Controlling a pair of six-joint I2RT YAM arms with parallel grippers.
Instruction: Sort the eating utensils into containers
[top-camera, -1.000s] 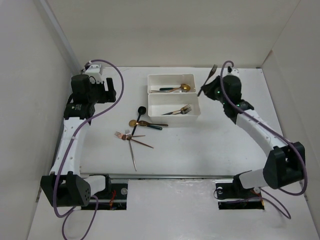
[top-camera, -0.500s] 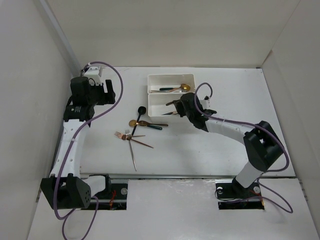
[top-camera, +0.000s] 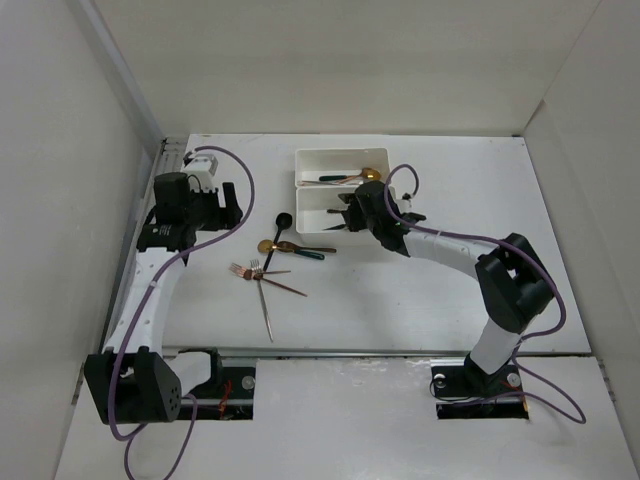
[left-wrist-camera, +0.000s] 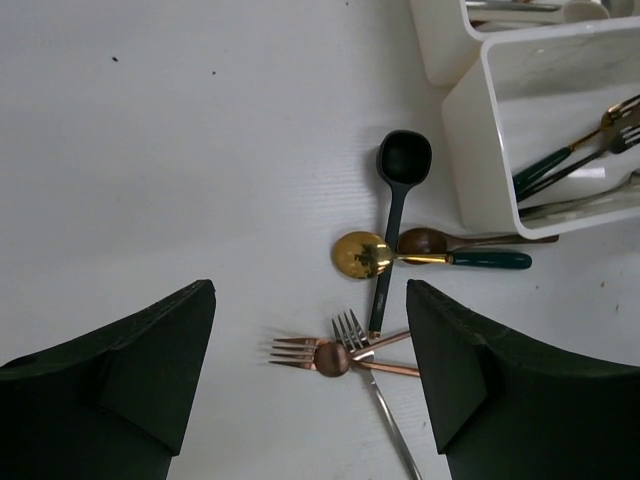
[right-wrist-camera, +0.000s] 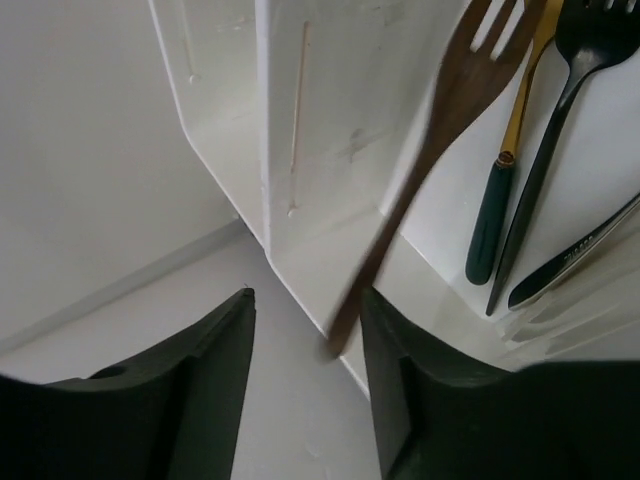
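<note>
My left gripper will go down next, toward the right in the top view, onto the black spoon's near handle end, uncovered between gold spoon (left-wrist-camera: 362, 254) and forks.
Two white trays sit side by side, the far tray (top-camera: 303, 166) and the near tray (top-camera: 304, 216), each with a few utensils inside. My right gripper (top-camera: 350, 211) hangs over the near tray with its jaws open (right-wrist-camera: 305, 340). A blurred brown wooden fork (right-wrist-camera: 432, 150) slants loose between them, tines over the tray, handle end beside the right finger. Inside lie a teal-handled gold fork (right-wrist-camera: 490, 215) and a black fork (right-wrist-camera: 545, 170). My left gripper (left-wrist-camera: 310, 385) is open above the loose pile: black spoon (left-wrist-camera: 403, 160), gold spoon (left-wrist-camera: 362, 254), copper fork (left-wrist-camera: 298, 351), silver fork (left-wrist-camera: 350, 327).
The loose pile (top-camera: 268, 262) lies left of the trays on the white table, with a silver fork's (top-camera: 266, 308) handle reaching toward the near edge. White walls close in the table on the left, back and right. A purple cable (top-camera: 236, 165) loops over each arm.
My right arm swung from just right of the trays to over the near tray, and its jaws opened, releasing the wooden fork. My left arm shifted slightly toward the pile.
</note>
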